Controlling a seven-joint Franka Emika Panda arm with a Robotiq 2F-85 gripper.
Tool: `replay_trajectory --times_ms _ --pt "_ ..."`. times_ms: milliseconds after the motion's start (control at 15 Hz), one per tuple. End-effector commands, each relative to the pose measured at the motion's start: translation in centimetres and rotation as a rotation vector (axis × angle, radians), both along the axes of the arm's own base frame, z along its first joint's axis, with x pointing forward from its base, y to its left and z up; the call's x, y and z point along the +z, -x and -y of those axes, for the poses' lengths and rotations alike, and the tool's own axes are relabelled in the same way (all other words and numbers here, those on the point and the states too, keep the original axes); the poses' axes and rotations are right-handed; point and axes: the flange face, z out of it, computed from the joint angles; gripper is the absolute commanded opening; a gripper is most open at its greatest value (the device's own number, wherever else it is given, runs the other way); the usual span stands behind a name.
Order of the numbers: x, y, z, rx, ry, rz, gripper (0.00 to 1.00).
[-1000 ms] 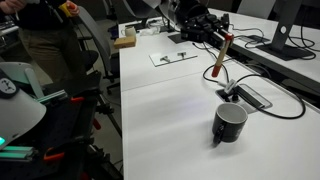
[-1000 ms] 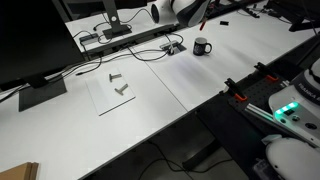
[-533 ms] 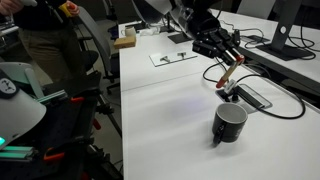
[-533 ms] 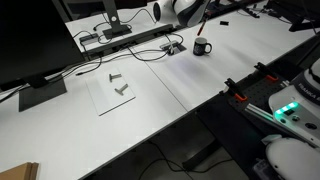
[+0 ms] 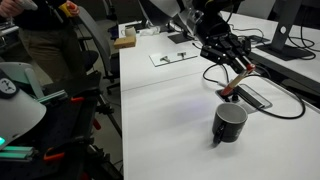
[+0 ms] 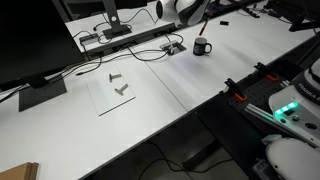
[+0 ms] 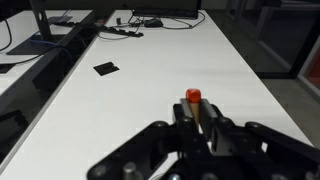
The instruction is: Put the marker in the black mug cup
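The opening of the black mug cup point(image 5: 229, 122) is below my gripper, so my gripper should next go down a little toward that opening and let go of the marker.
My gripper point(image 5: 232, 62) is shut on the marker point(image 5: 235, 82), a thin reddish-brown pen that slants down and left from the jaws. Its lower end hangs just above and a little behind the black mug cup point(image 5: 229, 122), which stands upright on the white table. In the other exterior view the mug point(image 6: 203, 47) sits under the gripper point(image 6: 203, 22). In the wrist view the marker's red tip point(image 7: 193, 96) sticks out between the shut fingers point(image 7: 196, 112); the mug is out of that view.
A flat grey device point(image 5: 254, 96) with black cables point(image 5: 290, 105) lies right behind the mug. A white sheet with small metal parts point(image 5: 173, 57) lies farther back. A monitor base point(image 5: 287, 48) stands at the far right. A person point(image 5: 45, 40) stands left of the table.
The gripper has moved down and toward the mug with the marker, which has tilted from nearly upright to slanted. The mug has not moved.
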Motion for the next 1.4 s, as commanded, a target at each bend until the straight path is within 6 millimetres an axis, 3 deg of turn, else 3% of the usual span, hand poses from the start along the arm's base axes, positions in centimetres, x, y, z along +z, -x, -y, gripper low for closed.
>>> replay_trajectory --times_ms 0,400,467,533,1067,1333 --pt "-0.7 -1.2 0.6 -0.018 -0.027 -0.033 0.03" --pt "-1.6 -1.7 1.3 -0.037 -0.051 -0.055 0.04" --pt "-1.6 -1.8 1.3 -0.041 -0.057 -0.059 0.39" --pt "-1.6 -1.8 1.3 -0.045 -0.061 -0.057 0.39" --pt "-1.3 -2.0 0.6 -0.035 -0.072 -0.053 0.99" --pt "-0.8 -1.6 -2.2 0.117 -0.155 -0.069 1.00"
